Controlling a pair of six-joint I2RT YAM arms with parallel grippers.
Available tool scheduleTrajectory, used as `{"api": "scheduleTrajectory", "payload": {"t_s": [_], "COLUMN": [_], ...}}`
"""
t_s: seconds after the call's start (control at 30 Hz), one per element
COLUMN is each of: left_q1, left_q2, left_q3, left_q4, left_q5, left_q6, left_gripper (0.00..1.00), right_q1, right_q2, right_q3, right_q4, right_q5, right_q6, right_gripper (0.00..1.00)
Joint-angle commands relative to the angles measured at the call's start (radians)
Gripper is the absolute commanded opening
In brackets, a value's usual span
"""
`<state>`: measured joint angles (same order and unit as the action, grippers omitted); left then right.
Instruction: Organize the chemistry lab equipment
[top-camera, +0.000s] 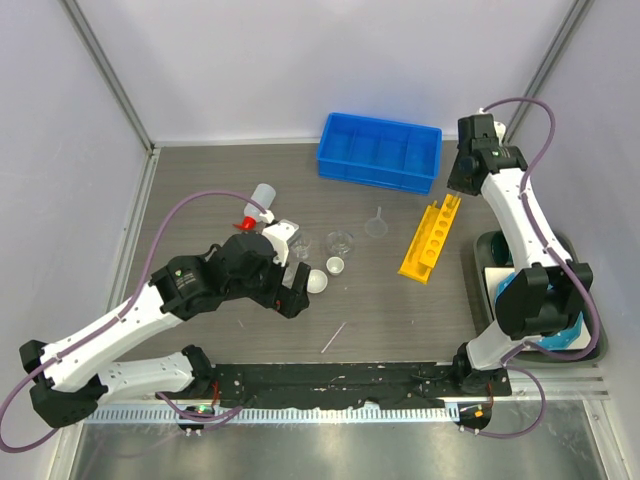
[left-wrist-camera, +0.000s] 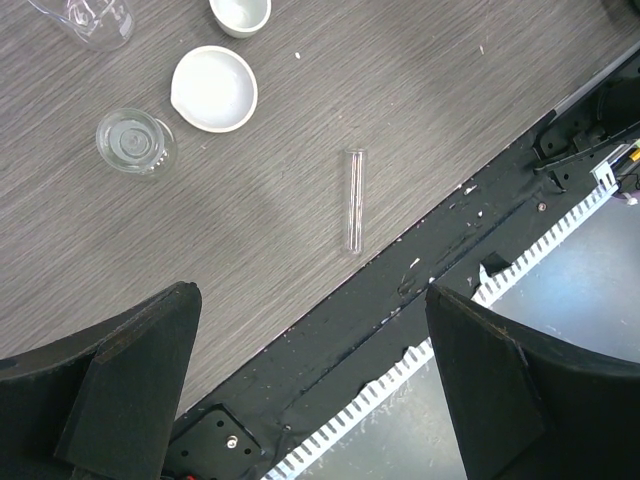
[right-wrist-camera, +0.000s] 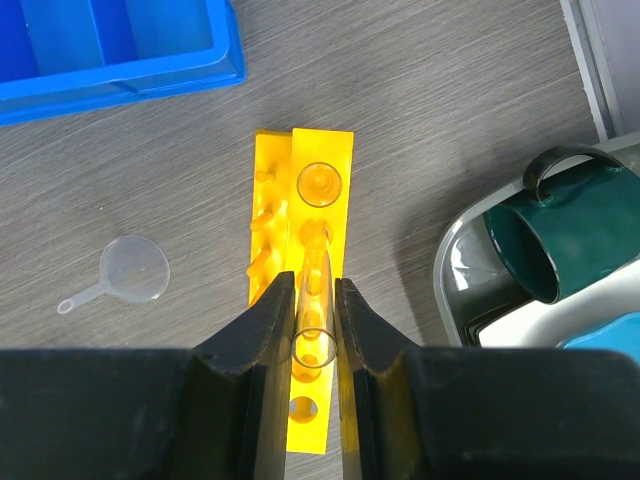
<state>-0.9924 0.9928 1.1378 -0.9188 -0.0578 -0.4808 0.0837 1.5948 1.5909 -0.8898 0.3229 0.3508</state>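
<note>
The thin glass tube (right-wrist-camera: 315, 310) is hanging upright above the row of holes, so my right gripper will lower it next into the yellow rack beside the standing tube and open.
My right gripper (right-wrist-camera: 314, 285) is shut on a thin glass tube (right-wrist-camera: 315, 310) and holds it upright over the yellow tube rack (right-wrist-camera: 340, 160), above its far end. Another tube (right-wrist-camera: 320, 185) stands in a hole farther along the rack. In the top view that gripper (top-camera: 452, 192) hangs over the rack's far end (top-camera: 430, 240). My left gripper (left-wrist-camera: 308, 292) is open and empty above the table's near edge. A loose glass tube (left-wrist-camera: 354, 200) lies just ahead of it. Two white dishes (left-wrist-camera: 214, 88) and a small beaker (left-wrist-camera: 135, 142) sit beyond. The funnel (top-camera: 377, 226) lies left of the rack.
A blue bin (top-camera: 380, 150) stands at the back. The red-capped squeeze bottle (top-camera: 260, 203) and more beakers (top-camera: 340, 241) are behind my left arm. A grey tray (right-wrist-camera: 450, 270) on the right holds a teal mug (right-wrist-camera: 560, 235). A black rail (left-wrist-camera: 400, 290) runs along the near edge.
</note>
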Motion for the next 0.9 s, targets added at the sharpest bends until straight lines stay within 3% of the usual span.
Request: {"api": "scheduleTrajectory", "payload": {"t_s": [0.0,0.87], "left_q1": [0.001,0.003], "left_q2": [-0.013,-0.003], "left_q3": [-0.001,0.007], "left_q4": [0.017,0.009], "left_q5": [-0.011,-0.014], "left_q6": [0.021,0.024], "left_gripper": [1.00,1.00], "right_q1": [-0.002,-0.001], "right_q2": [0.004,0.086], "right_q3": [-0.011,-0.108], "right_q4": [0.046,0.111], "right_q5": [-0.002,-0.015], "right_q6": [-0.001,0.037], "right_gripper": [0.01,0.01]}}
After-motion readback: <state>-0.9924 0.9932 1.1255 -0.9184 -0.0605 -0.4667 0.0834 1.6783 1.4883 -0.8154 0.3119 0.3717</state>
